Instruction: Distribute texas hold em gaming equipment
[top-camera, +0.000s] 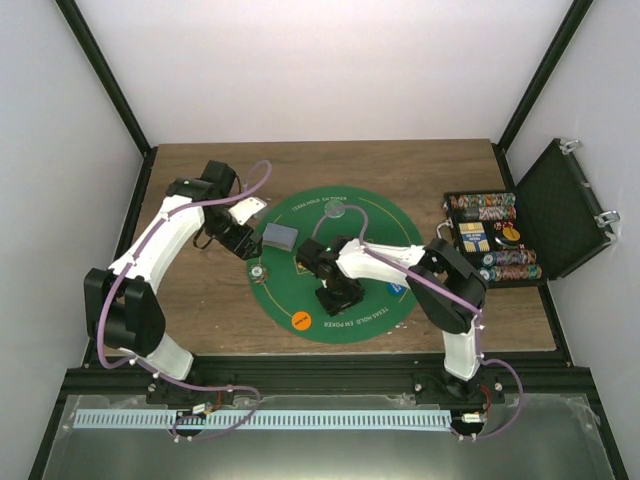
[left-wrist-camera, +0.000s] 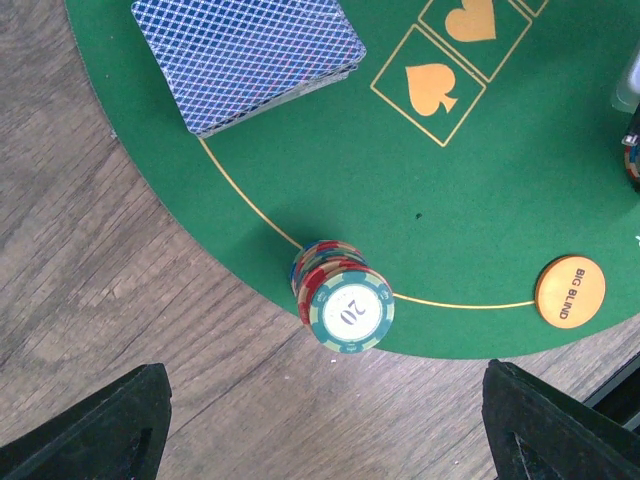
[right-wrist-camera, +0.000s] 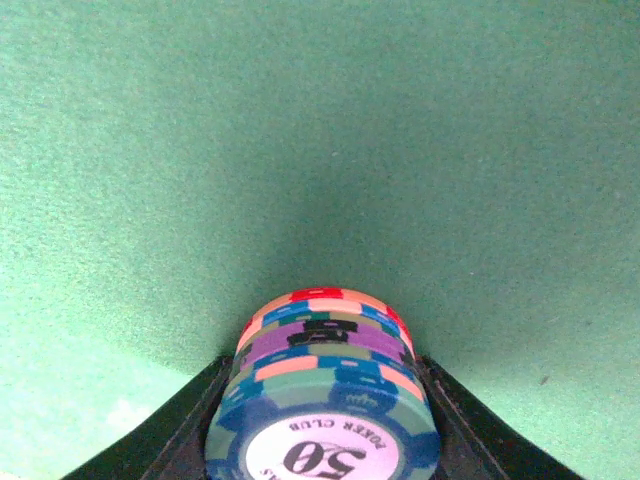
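The second stack takes up the opposite rim of the mat, so the robot's right gripper should move toward the case and onto the mat's rim nearest the case to let go of the chips it is holding.
My right gripper (top-camera: 338, 298) is shut on a stack of poker chips (right-wrist-camera: 325, 395) with a blue "50" chip nearest the camera, held low over the green mat (top-camera: 385, 235). My left gripper (top-camera: 243, 243) is open and empty above the wood by the mat's left edge. Its fingertips (left-wrist-camera: 105, 425) stand well short of a second chip stack (left-wrist-camera: 343, 308) topped by a "20" chip, which sits on the mat's rim (top-camera: 258, 271). A deck of cards (left-wrist-camera: 250, 55) lies face down on the mat (top-camera: 280, 237). An orange "Big Blind" disc (left-wrist-camera: 570, 290) lies at the mat's near edge (top-camera: 298, 321).
An open black case (top-camera: 560, 205) at the right holds rows of chips (top-camera: 483, 208) and cards. A clear disc (top-camera: 337, 211) lies at the mat's far side and a blue disc (top-camera: 397, 290) by the right arm. Walls enclose the wooden table (top-camera: 200, 310).
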